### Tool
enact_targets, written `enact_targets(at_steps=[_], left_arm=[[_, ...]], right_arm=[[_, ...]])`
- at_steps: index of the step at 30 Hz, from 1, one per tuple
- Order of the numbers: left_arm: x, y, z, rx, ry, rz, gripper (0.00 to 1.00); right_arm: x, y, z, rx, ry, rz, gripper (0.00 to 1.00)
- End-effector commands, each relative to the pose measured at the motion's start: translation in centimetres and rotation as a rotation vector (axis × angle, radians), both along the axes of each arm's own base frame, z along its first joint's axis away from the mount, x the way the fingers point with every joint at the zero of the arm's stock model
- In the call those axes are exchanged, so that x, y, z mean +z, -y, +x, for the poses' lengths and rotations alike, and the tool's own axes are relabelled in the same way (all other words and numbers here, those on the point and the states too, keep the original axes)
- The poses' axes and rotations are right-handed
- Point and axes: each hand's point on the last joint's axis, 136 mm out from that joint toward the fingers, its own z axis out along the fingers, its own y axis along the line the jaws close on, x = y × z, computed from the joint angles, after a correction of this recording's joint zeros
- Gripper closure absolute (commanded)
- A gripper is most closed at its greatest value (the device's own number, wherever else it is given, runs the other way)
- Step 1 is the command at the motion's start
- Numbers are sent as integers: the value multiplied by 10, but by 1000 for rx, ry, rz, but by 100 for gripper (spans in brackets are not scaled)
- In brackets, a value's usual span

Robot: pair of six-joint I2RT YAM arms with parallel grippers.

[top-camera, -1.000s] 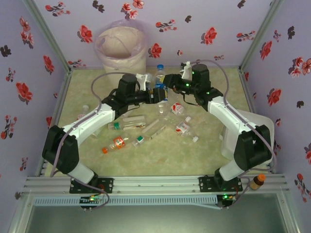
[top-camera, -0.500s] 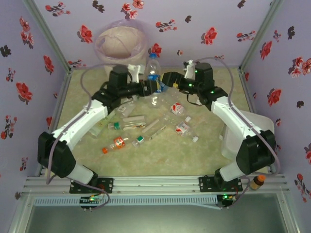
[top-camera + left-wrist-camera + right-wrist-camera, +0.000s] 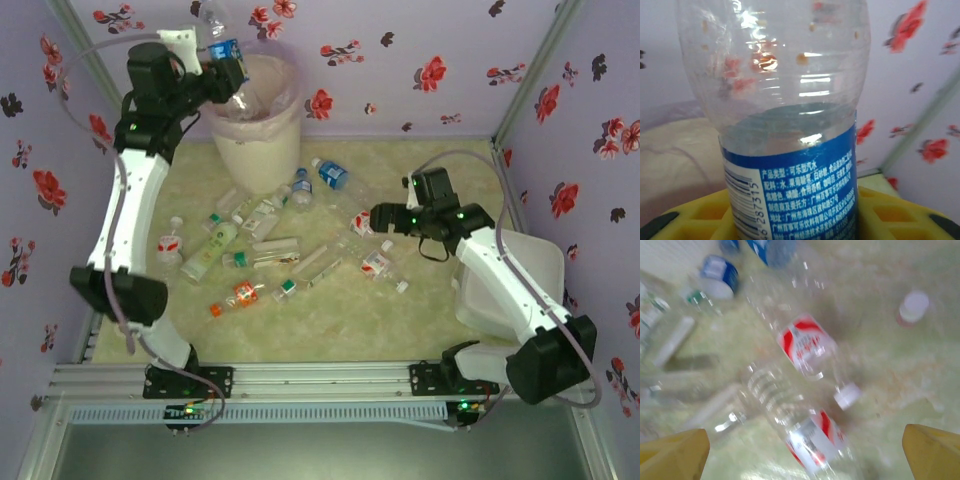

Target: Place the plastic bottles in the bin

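Observation:
The right gripper comes back and down onto the nearer red-and-white bottle's label (image 3: 376, 263) (image 3: 816, 442) next and closes, since it lies uncovered below my open fingers.
My left gripper (image 3: 222, 62) is raised at the far left, beside the rim of the bin (image 3: 255, 150), and is shut on a clear plastic bottle (image 3: 224, 48) with a blue label. In the left wrist view that bottle (image 3: 790, 150) stands between the yellow jaws, and the bagged bin (image 3: 675, 150) lies behind it. Several more plastic bottles (image 3: 270, 250) lie scattered on the table. My right gripper (image 3: 375, 218) is open low over two red-and-white labelled bottles (image 3: 807, 345) (image 3: 812, 440), with its yellow fingertips (image 3: 675, 455) wide apart and holding nothing.
Two blue-labelled bottles (image 3: 330, 173) lie just right of the bin. A white box (image 3: 520, 280) sits at the right beside the right arm. A small white cap (image 3: 914, 305) rests on the table. Flowered walls close in three sides.
The left arm has carried the blue-labelled bottle from the table's middle up and left to the bin's rim. The right gripper has let go of it, opened, and drawn back right.

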Motion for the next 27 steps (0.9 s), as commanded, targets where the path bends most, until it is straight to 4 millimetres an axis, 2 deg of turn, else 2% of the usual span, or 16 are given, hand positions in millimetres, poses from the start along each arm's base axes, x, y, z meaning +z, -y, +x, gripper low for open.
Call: enact_targets(at_steps=[1, 5, 7, 13, 17, 21, 27], left_arm=[[-28, -20, 47, 102, -20, 137, 60], [-33, -22, 82, 135, -14, 137, 61], [-48, -20, 95, 135, -32, 145, 62], [-119, -14, 113, 116, -169, 223, 63], [-151, -10, 114, 101, -230, 261, 57], [-160, -5, 113, 85, -249, 277, 40], [-141, -5, 106, 82, -221, 264, 22]], right_arm=[[-13, -1, -25, 69, -43, -3, 1], [-25, -2, -37, 62, -59, 37, 1], [-37, 2, -45, 66, -70, 7, 1], [-49, 11, -52, 116, -58, -120, 3], [-64, 13, -56, 150, -129, -195, 6], [-85, 10, -56, 168, -220, -244, 5], [-105, -4, -41, 186, -233, -236, 5]])
